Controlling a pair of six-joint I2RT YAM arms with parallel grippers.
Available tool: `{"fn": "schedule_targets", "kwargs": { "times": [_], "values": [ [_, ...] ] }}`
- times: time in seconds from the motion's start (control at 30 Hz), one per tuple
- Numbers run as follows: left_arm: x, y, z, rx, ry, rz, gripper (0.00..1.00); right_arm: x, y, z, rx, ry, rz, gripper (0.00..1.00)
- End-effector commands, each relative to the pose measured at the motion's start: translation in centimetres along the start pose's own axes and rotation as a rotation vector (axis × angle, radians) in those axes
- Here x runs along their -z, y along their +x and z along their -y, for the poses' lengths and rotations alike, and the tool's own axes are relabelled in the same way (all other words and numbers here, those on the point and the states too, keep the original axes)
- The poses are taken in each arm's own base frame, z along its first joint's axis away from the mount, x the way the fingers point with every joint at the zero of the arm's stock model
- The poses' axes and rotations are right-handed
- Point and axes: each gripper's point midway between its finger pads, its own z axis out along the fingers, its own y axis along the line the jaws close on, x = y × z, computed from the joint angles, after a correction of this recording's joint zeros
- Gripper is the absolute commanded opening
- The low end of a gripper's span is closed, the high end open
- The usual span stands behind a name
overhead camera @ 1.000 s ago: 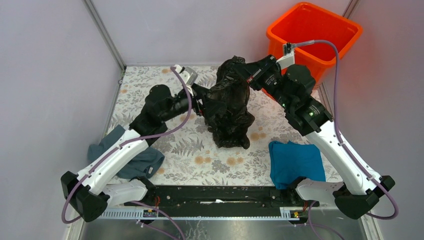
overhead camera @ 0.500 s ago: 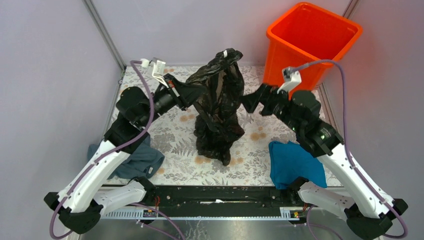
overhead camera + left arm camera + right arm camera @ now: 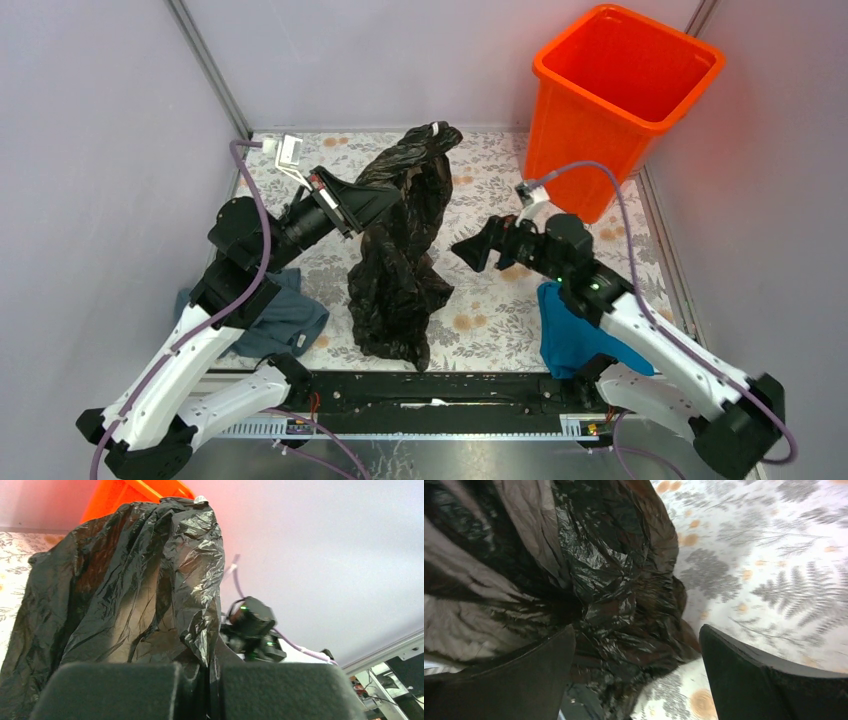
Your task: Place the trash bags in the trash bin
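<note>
My right gripper needs to move across next, onto the bag's loose edge (image 3: 440,206) (image 3: 667,555), which hangs to its left in the top view, because only the bag's opposite side is pinched.
The black trash bag (image 3: 400,250) hangs stretched and crinkled over the middle of the table. Its top peak is raised and its lower end trails toward the front edge. My left gripper (image 3: 378,203) is shut on a fold at the bag's left side. In the left wrist view its pads (image 3: 280,690) pinch the plastic (image 3: 125,580). My right gripper (image 3: 468,250) stands open just right of the bag, holding nothing. In the right wrist view the bag (image 3: 599,570) fills the space ahead of that gripper (image 3: 636,645). The orange trash bin (image 3: 600,110) stands upright at the back right, apart from both grippers.
A grey-blue cloth (image 3: 285,320) lies at the front left under my left arm. A teal cloth (image 3: 570,335) lies at the front right beneath my right arm. The floral table cover (image 3: 480,180) is walled in on the left, back and right.
My right gripper opened, let go of the bag and drew back toward the front. My left gripper shut on the bag and carried it up and to the left.
</note>
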Motion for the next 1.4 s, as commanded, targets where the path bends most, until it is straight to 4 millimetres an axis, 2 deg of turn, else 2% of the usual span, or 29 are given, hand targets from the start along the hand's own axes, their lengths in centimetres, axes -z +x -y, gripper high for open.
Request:
{"fn": "schedule_targets", "kwargs": {
  "times": [0.0, 0.13, 0.23, 0.33, 0.4, 0.47, 0.57, 0.63, 0.7, 0.87, 0.97, 1.0, 1.03, 1.07, 1.13, 1.2, 1.23, 1.3, 1.37],
  "values": [
    [1.0, -0.7, 1.2, 0.040, 0.023, 0.033, 0.00, -2.9, -1.4, -5.1, -0.119, -0.291, 0.058, 1.00],
    [1.2, -0.5, 0.9, 0.046, 0.010, 0.027, 0.00, -5.4, -1.8, -6.1, -0.146, -0.333, 0.052, 1.00],
    [1.3, -0.5, 0.9, 0.039, 0.005, 0.026, 0.00, -6.5, -1.5, -7.8, -0.205, -0.427, 0.049, 1.00],
    [1.4, -0.4, 0.5, 0.025, -0.011, 0.022, 0.00, -7.6, -0.1, -9.4, -0.259, -0.484, 0.022, 1.00],
    [1.4, -0.2, 0.2, 0.017, -0.022, 0.017, 0.00, -8.9, 0.8, -8.9, -0.285, -0.436, 0.011, 0.94],
    [1.5, 0.0, -0.2, 0.006, -0.035, 0.014, 0.00, -10.2, 1.2, -8.0, -0.280, -0.389, 0.008, 0.77],
    [2.1, -0.3, -1.1, -0.017, -0.096, 0.028, 0.00, -11.5, 1.4, -5.5, -0.261, -0.226, 0.003, 0.41],
    [2.6, -0.7, -2.4, -0.040, -0.178, 0.043, 0.00, -11.3, 0.7, -3.4, -0.233, -0.083, 0.026, 0.17],
    [3.4, -1.2, -4.4, -0.063, -0.290, 0.074, 0.00, -10.5, -0.5, -1.9, -0.174, 0.011, 0.068, 0.01],
    [4.7, -2.5, -9.2, -0.136, -0.549, 0.138, 0.00, -8.7, -5.1, 1.4, -0.053, 0.216, 0.155, 0.00],
    [4.1, -4.5, -10.4, -0.211, -0.643, 0.161, 0.00, -8.9, -8.6, 3.1, -0.070, 0.263, 0.115, 0.00],
    [3.5, -5.4, -10.5, -0.236, -0.656, 0.162, 0.00, -9.0, -10.3, 3.2, -0.070, 0.267, 0.112, 0.00],
    [2.7, -6.6, -10.5, -0.255, -0.662, 0.162, 0.00, -8.6, -13.6, 2.4, -0.057, 0.255, 0.145, 0.00],
    [1.5, -7.6, -11.2, -0.266, -0.672, 0.146, 0.00, -8.1, -15.4, 2.0, -0.035, 0.264, 0.141, 0.00],
    [-0.3, -11.1, -11.0, -0.249, -0.631, 0.142, 0.00, -6.4, -20.6, -0.6, 0.048, 0.242, 0.212, 0.00],
    [-1.4, -15.8, -8.6, -0.235, -0.538, 0.179, 0.00, -3.4, -25.7, -4.4, 0.114, 0.181, 0.319, 0.00],
    [-1.8, -18.1, -6.3, -0.251, -0.475, 0.207, 0.00, -1.6, -27.8, -6.3, 0.140, 0.146, 0.373, 0.00],
    [-2.2, -21.4, -0.1, -0.322, -0.300, 0.265, 0.00, 2.3, -31.2, -10.1, 0.185, 0.067, 0.470, 0.00],
    [-1.1, -22.8, 6.2, -0.399, -0.105, 0.335, 0.00, 6.0, -33.2, -13.1, 0.220, -0.006, 0.552, 0.00]
  ]
}}
